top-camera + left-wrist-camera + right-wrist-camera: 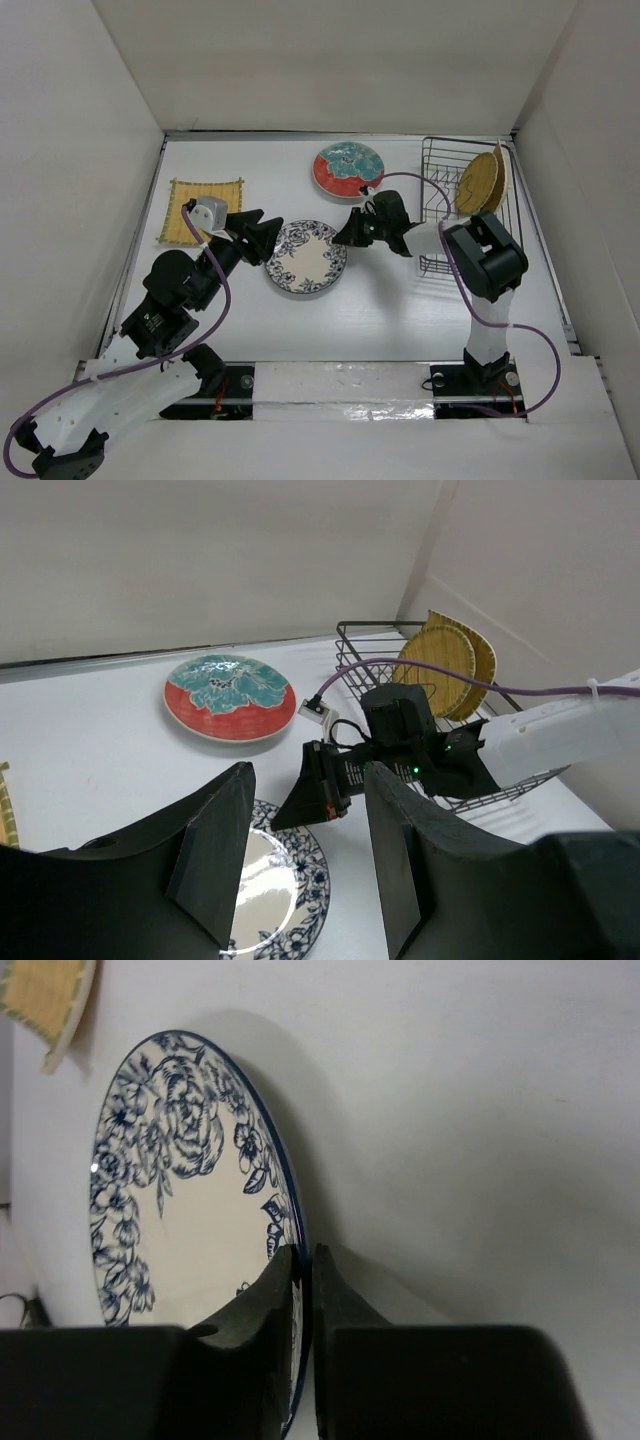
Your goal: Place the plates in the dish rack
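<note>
The right gripper rises over the empty rack slots, to its right in the top view, next. It then lowers the plate upright there to release it.
The blue-and-white floral plate (306, 257) lies on the table between the two arms. My right gripper (343, 236) is shut on its right rim; in the right wrist view the fingertips (285, 1265) pinch the plate (170, 1200) edge. My left gripper (276, 240) stands open at the plate's left side, holding nothing, with the plate (285, 880) showing below its fingers (215, 845). The red-rimmed plate (348, 170) lies behind. A square yellow plate (204, 210) lies at the left. Two yellow plates (480, 182) stand upright in the black wire dish rack (432, 170).
White walls close in the table on the left, back and right. The right arm's elbow (487, 255) overhangs the rack's near end. A purple cable (470, 675) runs from the right gripper (325, 790) across the rack (352, 638).
</note>
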`<state>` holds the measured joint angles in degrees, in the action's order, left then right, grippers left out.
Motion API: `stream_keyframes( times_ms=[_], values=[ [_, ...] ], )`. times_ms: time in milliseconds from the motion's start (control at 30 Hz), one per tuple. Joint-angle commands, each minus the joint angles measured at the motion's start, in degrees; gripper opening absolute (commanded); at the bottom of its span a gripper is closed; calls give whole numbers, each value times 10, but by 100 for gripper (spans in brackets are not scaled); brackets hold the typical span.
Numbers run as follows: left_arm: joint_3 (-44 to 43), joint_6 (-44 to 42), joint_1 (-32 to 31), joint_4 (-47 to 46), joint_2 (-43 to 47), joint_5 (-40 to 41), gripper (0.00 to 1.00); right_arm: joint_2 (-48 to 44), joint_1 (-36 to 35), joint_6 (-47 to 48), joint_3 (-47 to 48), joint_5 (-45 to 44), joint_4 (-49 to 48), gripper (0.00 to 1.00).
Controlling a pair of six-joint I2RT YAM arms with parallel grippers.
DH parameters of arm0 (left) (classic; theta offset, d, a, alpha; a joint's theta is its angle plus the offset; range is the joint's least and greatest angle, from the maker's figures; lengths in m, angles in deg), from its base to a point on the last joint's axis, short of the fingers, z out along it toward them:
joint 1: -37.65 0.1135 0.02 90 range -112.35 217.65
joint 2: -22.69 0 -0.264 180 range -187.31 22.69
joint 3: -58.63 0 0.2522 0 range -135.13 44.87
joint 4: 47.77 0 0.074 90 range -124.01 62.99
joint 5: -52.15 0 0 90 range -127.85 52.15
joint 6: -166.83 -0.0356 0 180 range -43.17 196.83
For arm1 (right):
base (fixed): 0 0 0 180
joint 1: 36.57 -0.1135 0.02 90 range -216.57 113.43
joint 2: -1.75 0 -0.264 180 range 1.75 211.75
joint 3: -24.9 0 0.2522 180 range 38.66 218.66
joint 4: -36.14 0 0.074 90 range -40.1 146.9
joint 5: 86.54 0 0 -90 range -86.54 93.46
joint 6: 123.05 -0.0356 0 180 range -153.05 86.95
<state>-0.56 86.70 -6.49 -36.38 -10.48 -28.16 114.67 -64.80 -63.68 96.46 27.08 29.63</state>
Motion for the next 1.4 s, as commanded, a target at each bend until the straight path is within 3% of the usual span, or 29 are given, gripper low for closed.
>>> stream_keyframes(
  times_ms=[0,233,533,633,767,867,967,1167,1367],
  values=[
    [3,-6,1,-30,7,-4,45,15,-14,-13,-12,20,-20,1],
    [4,-6,1,-33,11,-3,46,-44,-31,-82,-44,60,-127,0],
    [8,-6,1,-32,15,5,46,-226,-52,-79,-11,10,-105,0],
    [4,-5,1,-33,19,-4,46,-286,-25,-64,-5,-17,-77,0],
    [4,-4,1,-31,21,-3,46,-383,47,-31,3,-108,-1,0],
    [6,-1,1,-35,24,-13,46,-448,139,-12,14,-139,59,0],
    [4,1,1,-33,20,-14,46,-491,209,30,52,-263,130,0],
    [3,4,1,-33,23,-20,46,-483,307,113,151,-376,195,0],
    [7,4,1,-35,21,-21,46,-431,320,223,193,-523,209,0]
  ],
)
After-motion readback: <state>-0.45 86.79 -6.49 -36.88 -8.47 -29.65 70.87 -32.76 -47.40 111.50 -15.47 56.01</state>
